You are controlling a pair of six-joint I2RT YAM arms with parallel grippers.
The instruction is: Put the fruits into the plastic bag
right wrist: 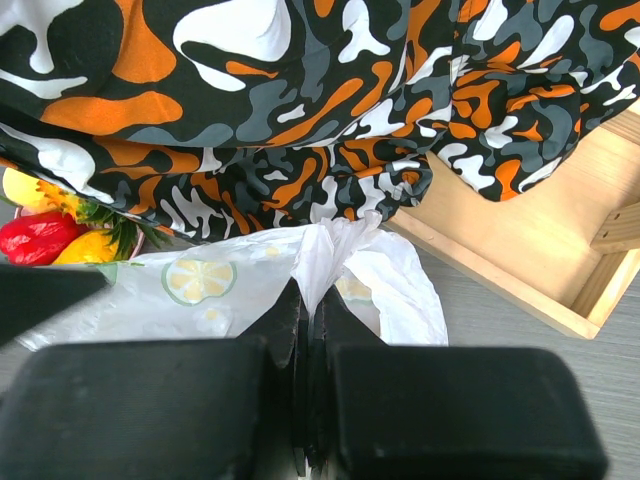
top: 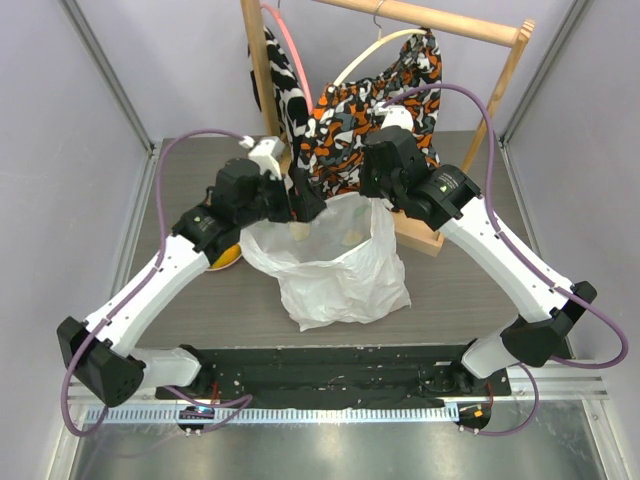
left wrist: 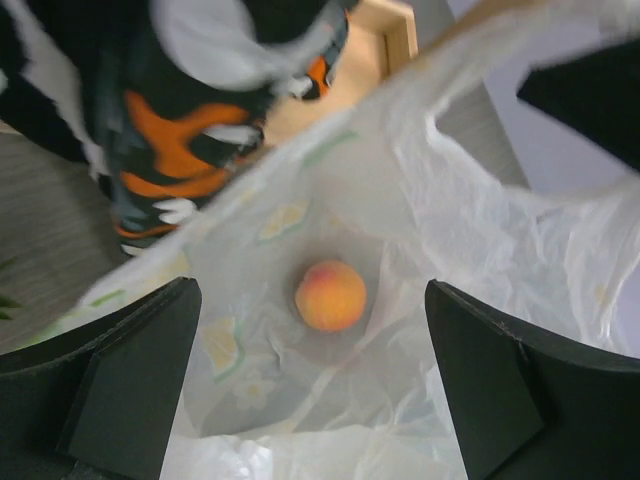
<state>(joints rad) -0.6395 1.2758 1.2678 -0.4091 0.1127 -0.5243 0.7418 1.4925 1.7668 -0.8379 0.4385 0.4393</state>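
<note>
My left gripper is at the bag and will next swing off it to the left in the top view, then go down onto the red fruit [right wrist: 35, 238], which is still outside the bag.
The plastic bag [top: 340, 275] stands open mid-table, white with lemon prints. My right gripper [top: 377, 187] is shut on the bag's far right rim and holds it up; the right wrist view shows the jaws [right wrist: 310, 300] pinching a bunched fold of the bag [right wrist: 335, 245]. My left gripper [top: 303, 207] hovers open and empty over the bag's mouth. In the left wrist view the open gripper [left wrist: 310, 385] looks down on a pink-orange peach [left wrist: 330, 295] lying on the bottom of the bag [left wrist: 480, 230]. A red fruit [right wrist: 35, 238], yellow fruits [right wrist: 85, 248] and a green crown [right wrist: 118, 228] lie left of the bag.
The orange-black-white patterned cloth [top: 365, 105] hangs from a wooden rack [top: 420, 235] just behind the bag. The pink plate [top: 222, 260] with fruit sits left of the bag, mostly hidden under my left arm.
</note>
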